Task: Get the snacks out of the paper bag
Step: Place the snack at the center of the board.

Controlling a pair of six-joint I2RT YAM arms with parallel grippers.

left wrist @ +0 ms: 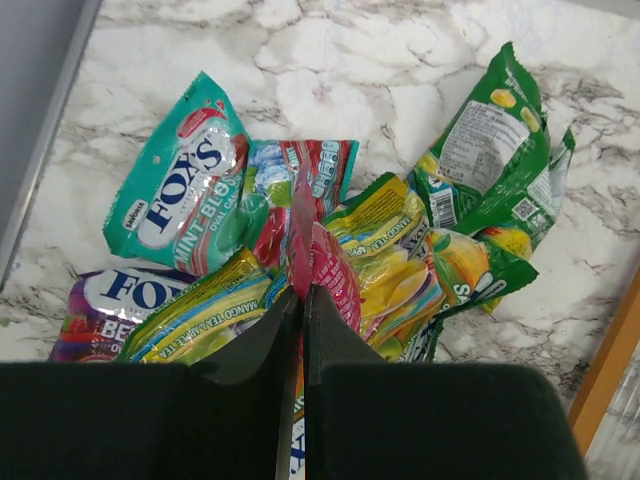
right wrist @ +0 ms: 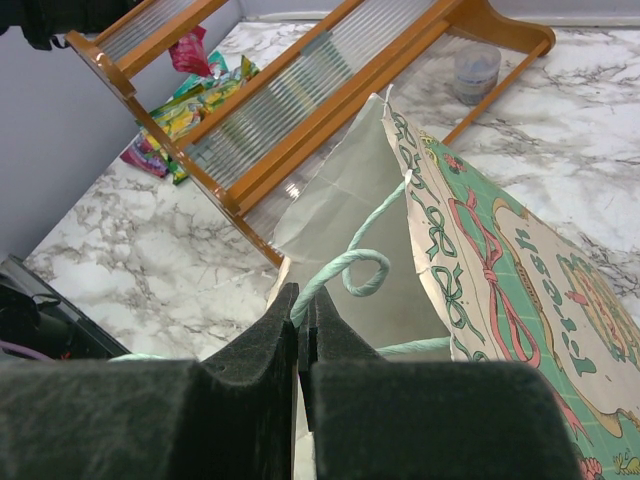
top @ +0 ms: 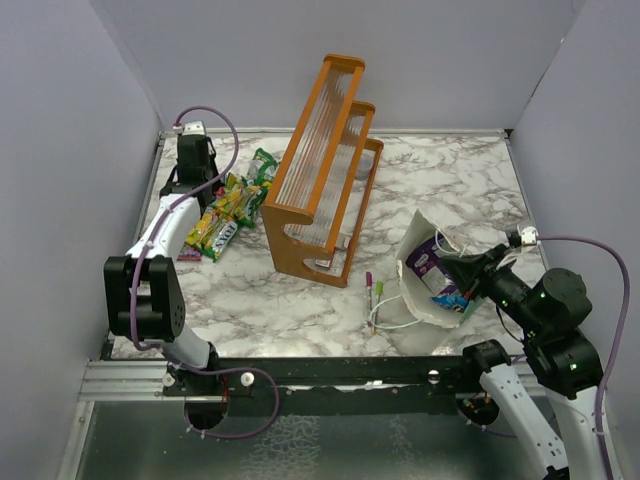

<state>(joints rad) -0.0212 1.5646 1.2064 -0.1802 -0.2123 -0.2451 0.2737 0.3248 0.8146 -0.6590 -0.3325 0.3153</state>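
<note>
I should next bring my left gripper down toward the middle of the snack pile and let go of the red-magenta packet there, as it still hangs above the yellow packets.
Several foil snack packets [top: 228, 212] lie in a pile at the far left of the table, green, teal, yellow and magenta [left wrist: 190, 190]. My left gripper [left wrist: 302, 292] is shut on a red-magenta packet [left wrist: 325, 262] and holds it just above the pile; it also shows in the top view [top: 197, 175]. The mint-green paper bag [top: 425, 270] lies tipped at the right, mouth toward the rack, with a purple packet [top: 424, 263] and a blue packet [top: 451, 298] inside. My right gripper [right wrist: 303, 295] is shut on the bag's mint cord handle [right wrist: 345, 268] at the rim, beside the printed face [right wrist: 500, 280].
The orange slatted rack [top: 320, 170] stands mid-table between the pile and the bag. Two thin marker pens [top: 372, 290] lie in front of it, left of the bag. A small clear cup [right wrist: 476, 70] sits by the rack's foot. Grey walls close in left, right and back.
</note>
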